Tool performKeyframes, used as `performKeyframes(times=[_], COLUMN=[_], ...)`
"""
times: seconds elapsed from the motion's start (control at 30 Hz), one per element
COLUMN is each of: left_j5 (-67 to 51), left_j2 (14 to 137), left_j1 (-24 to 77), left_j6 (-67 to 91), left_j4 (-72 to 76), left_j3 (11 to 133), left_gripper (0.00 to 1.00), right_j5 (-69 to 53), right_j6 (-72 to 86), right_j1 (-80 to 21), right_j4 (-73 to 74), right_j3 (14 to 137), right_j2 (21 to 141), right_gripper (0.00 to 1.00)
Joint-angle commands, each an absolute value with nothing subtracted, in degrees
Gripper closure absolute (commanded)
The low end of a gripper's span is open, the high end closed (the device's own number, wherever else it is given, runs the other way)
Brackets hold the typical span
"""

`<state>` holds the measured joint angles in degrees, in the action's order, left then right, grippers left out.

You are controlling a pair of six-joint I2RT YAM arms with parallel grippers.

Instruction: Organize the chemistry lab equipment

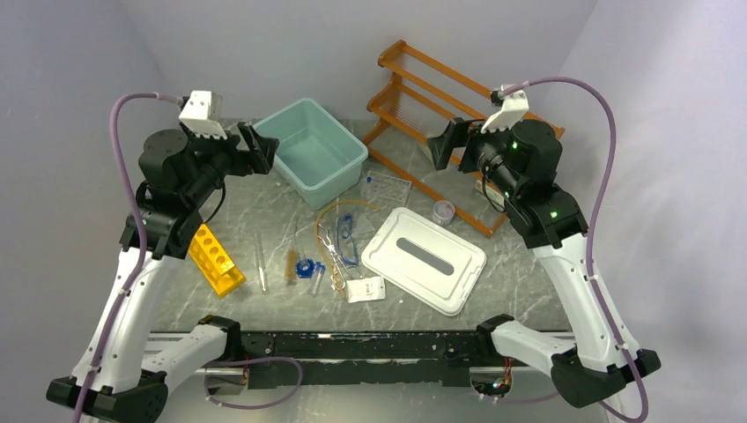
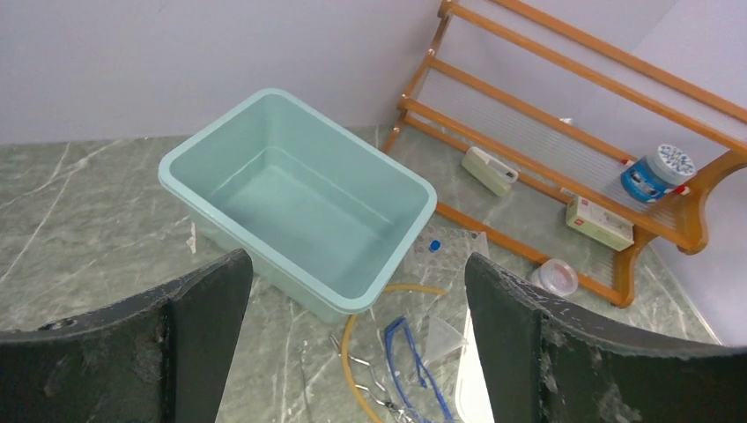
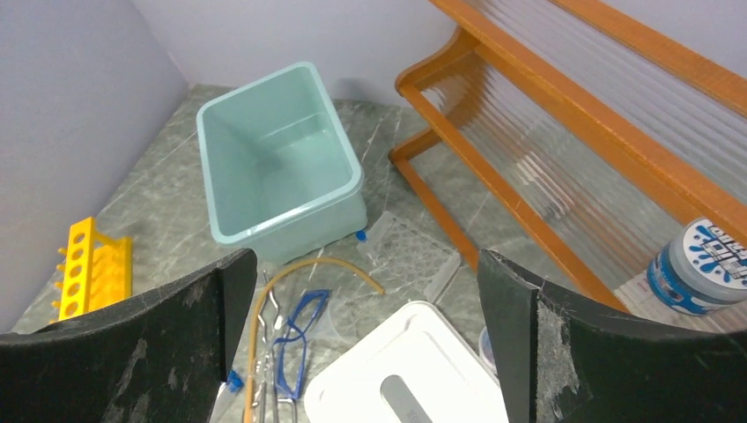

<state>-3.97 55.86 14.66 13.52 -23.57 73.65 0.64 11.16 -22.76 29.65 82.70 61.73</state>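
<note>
Next, the right gripper brings its empty fingers down and back around the blue-based glass cylinder. The cylinder stands below the gripper and to its left in the top view.
The loose lab items lie mid-table: a yellow holed rack [image 1: 215, 258] at left, a clear glass tube [image 1: 261, 262], a brush [image 1: 290, 263], a blue-capped vial, a clear cylinder on a blue base [image 1: 306, 268], metal tongs [image 1: 333, 251], blue-framed goggles [image 1: 345, 236], amber tubing [image 1: 339, 211] and a small jar [image 1: 443, 211]. My left gripper [image 1: 255, 145] is open and empty, raised beside the teal bin [image 1: 310, 146]. My right gripper [image 1: 445, 141] is open and empty, raised before the shelf. The left wrist view shows the goggles [image 2: 414, 357] and tubing [image 2: 351, 370] below; the right wrist view shows the rack [image 3: 92, 264].
The teal bin holds nothing and stands at the back centre. A white lid [image 1: 425, 257] lies right of the items, with a clear well plate [image 1: 386, 187] behind and a small white box [image 1: 365, 288] in front. The orange shelf [image 1: 423, 88] holds a blue tub [image 2: 656, 172] and small boxes.
</note>
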Motion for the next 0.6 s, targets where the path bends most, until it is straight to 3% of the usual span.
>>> performKeyframes(times=[0.0,0.33,0.57], left_j5=[-8.0,-21.5,-26.7], left_j2=[52.5,42.7,43.0], left_j1=[13.9,13.8,13.7], left_j6=[14.7,16.9,13.3], left_j4=[-17.8,-12.1,-23.4], left_j3=[71.5,59.2,58.0], left_gripper=[0.06,0.03,0.06], right_j5=[-1.4,-12.2,-10.9], right_j6=[9.7,10.5,17.6], right_j1=[-24.3,-26.3,-32.0], right_j4=[29.0,30.7,27.1], right_j3=[80.5,78.4,73.0], right_j2=[59.7,59.2,64.4], right_gripper=[0.01,0.0,0.0])
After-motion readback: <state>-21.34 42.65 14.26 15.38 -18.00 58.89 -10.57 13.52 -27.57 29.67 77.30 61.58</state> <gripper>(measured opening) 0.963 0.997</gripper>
